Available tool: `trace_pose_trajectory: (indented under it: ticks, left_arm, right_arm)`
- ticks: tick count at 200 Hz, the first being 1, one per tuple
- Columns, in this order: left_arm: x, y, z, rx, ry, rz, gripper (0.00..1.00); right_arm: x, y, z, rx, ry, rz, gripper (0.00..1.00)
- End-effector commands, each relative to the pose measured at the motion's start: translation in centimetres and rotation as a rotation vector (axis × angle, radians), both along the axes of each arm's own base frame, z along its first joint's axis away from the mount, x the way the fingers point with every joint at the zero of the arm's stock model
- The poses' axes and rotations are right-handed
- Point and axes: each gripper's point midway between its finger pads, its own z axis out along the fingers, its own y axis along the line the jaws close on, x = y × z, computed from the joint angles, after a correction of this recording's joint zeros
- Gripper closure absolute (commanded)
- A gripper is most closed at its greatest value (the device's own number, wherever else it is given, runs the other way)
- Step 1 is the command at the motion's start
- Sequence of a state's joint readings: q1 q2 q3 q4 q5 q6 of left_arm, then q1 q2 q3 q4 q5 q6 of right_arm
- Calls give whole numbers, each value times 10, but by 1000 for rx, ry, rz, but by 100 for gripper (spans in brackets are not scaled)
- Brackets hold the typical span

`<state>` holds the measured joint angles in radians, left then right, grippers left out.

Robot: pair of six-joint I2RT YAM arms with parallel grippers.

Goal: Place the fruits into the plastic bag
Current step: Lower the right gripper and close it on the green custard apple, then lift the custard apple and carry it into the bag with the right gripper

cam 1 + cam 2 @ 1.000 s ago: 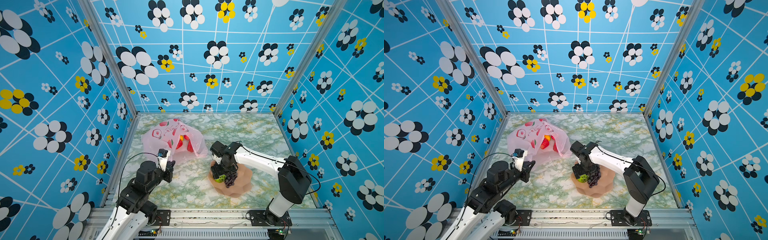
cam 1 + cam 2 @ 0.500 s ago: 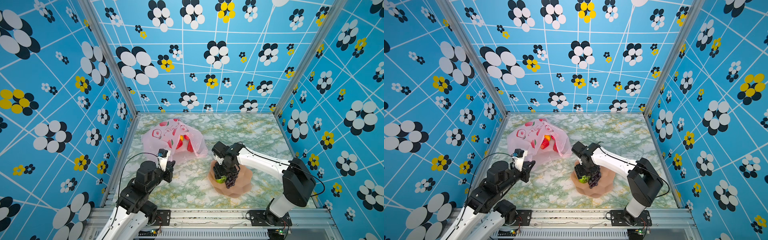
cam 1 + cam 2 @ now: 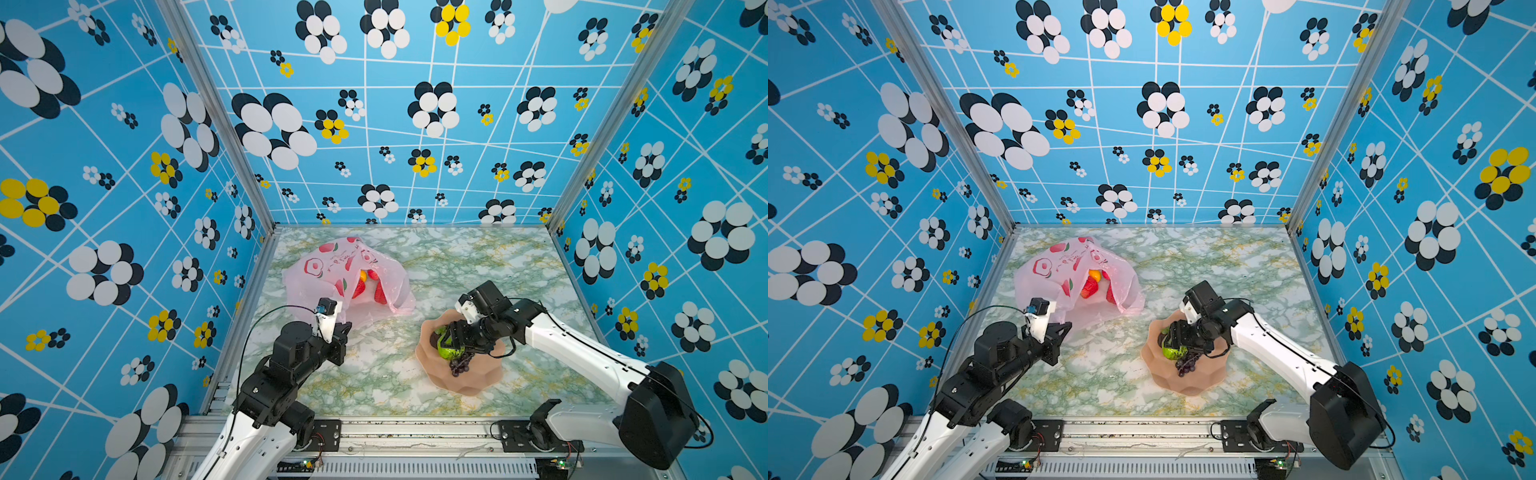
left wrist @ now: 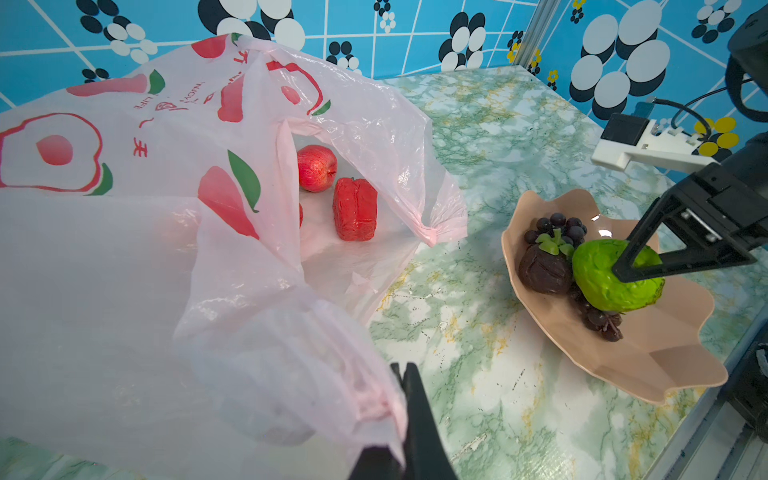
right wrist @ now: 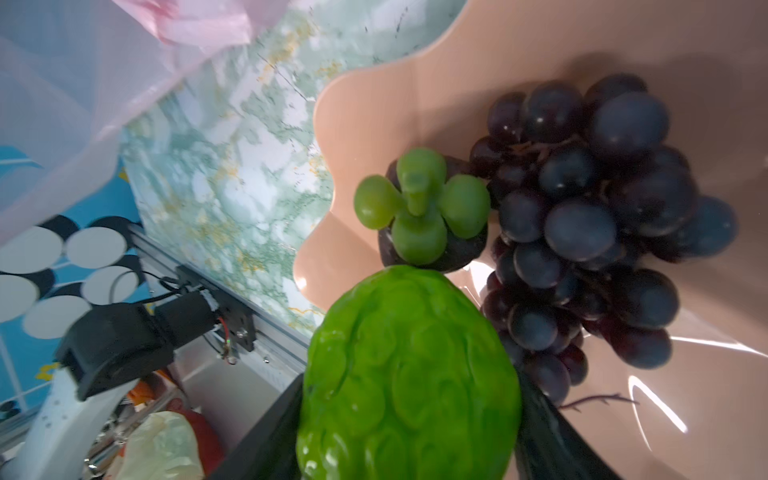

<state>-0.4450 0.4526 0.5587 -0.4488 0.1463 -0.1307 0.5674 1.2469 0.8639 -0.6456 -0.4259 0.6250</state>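
Observation:
Next, my right gripper lifts the green fruit, reaches outward through the bag's opening [image 3: 367, 299] and releases it, since that opening lies outward and faces the bowl [image 3: 478, 382].
The plastic bag [image 3: 332, 270] lies at the back left with its mouth facing the bowl. Inside it I see a pink-red apple [image 4: 316, 167], a red bell pepper [image 4: 354, 209] and an orange mango [image 3: 363, 275]. My left gripper [image 4: 405, 370] is shut on the bag's near edge and holds it up. My right gripper [image 3: 446, 343] reaches into the bowl [image 3: 478, 382] and is shut on the green fruit [image 5: 407, 374], one finger on each side. Dark purple grapes [image 5: 582, 208] and a dark brown piece [image 4: 542, 270] with a green stem cap lie beside it in the bowl.
The peach scalloped bowl [image 3: 1187, 382] stands front right of the bag on the green marbled table [image 3: 374, 374]. Blue flowered walls close in three sides. A metal rail [image 3: 374, 428] runs along the front edge, with both arm bases on it.
My right gripper's jaws have closed in onto the green fruit in the bowl, and that arm's elbow has swung right. The left gripper keeps its hold on the bag.

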Motion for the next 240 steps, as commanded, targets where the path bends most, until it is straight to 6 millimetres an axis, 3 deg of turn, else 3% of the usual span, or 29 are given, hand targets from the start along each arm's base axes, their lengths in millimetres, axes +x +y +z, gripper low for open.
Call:
trace_pose_trajectory:
  ticks: [1, 41, 78, 104, 130, 151, 172, 214, 240]
  left_arm:
    - [0, -4, 12, -16, -28, -27, 100]
    - [-3, -8, 16, -33, -41, -51, 100]
    - [-4, -10, 17, -41, -44, -68, 100]
    - [-4, -11, 18, -43, -47, -74, 100]
    - [-5, -11, 18, -47, -50, -77, 100]
    - [-5, -11, 20, -49, -56, -75, 100]
    - [-5, -10, 21, -50, -61, -68, 100]
    - [-5, -9, 21, -45, -66, -65, 100]
    - [-5, -10, 20, -45, -66, -74, 100]
  right_arm:
    - [13, 19, 37, 241, -40, -68, 36]
    - [30, 31, 78, 451, -92, -162, 36]
    - [50, 51, 110, 542, -147, -180, 37]
    - [56, 88, 126, 559, -171, -99, 37]
    - [68, 134, 129, 575, -157, -21, 37]
    - [81, 167, 123, 567, -130, 34, 38]
    - [97, 191, 103, 550, -82, 46, 39]
    - [120, 222, 62, 520, -4, 40, 41]
    - [125, 244, 51, 504, 11, 67, 41]
